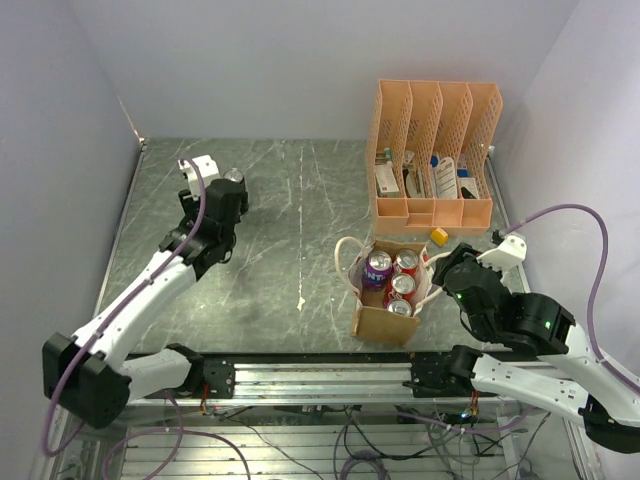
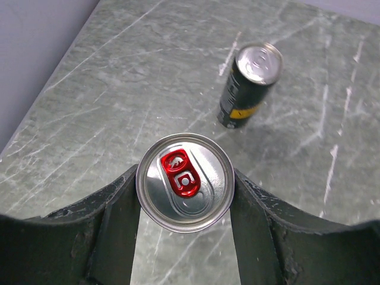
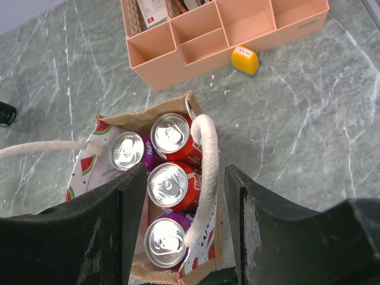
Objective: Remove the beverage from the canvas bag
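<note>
My left gripper will next put the silver-topped can down on the stone in front of the black can.
My left gripper (image 2: 186, 191) is shut on a beverage can (image 2: 185, 178) with a silver top and a red tab, held upright over the stone table at the far left (image 1: 234, 177). The tan canvas bag (image 1: 385, 322) stands at the front right with several red and purple cans (image 1: 395, 280) upright inside. My right gripper (image 3: 185, 178) hangs open just above the bag (image 3: 208, 258). A white rope handle (image 3: 205, 172) and a red can (image 3: 169, 185) lie below the gap between its fingers. The gripper holds nothing.
A black can (image 2: 249, 89) stands on the table just beyond the held one. Behind the bag is a peach perforated file organizer (image 1: 435, 150) holding small items. A small yellow object (image 1: 439, 236) lies in front of it. Grey walls close off the table's left, right and back.
</note>
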Motion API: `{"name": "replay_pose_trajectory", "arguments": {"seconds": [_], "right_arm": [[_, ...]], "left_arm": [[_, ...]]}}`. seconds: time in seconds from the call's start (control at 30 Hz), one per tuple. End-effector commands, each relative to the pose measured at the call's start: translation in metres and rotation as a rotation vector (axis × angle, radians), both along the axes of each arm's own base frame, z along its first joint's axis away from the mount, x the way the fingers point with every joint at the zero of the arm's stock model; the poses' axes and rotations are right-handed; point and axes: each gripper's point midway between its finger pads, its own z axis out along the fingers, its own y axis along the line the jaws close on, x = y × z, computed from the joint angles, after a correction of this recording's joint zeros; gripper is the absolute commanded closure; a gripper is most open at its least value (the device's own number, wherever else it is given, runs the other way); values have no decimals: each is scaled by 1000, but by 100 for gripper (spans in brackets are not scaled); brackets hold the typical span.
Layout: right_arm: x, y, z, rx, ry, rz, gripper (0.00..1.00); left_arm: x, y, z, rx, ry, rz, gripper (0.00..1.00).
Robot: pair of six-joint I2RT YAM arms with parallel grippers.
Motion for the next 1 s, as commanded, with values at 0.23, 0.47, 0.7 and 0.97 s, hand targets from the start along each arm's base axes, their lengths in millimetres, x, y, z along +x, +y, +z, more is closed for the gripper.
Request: {"name": "replay_pose_trajectory", "arguments": {"seconds": [0.23,0.47,0.7,0.97], "right_arm": [[2,-1,0,-11,-10,-10,45],[5,4,-5,-51,11,-4,45],[6,6,-8,-80,26,-5,45],[6,6,-7,-65,16,3,44]], "left_arm": [[71,1,-4,-59,-86,80,93],[95,-2,-34,-182,-74,-55,93],[111,-12,-57,-147,-36,-200,93],[116,-15,-72,-108,13,-262,93]]}}
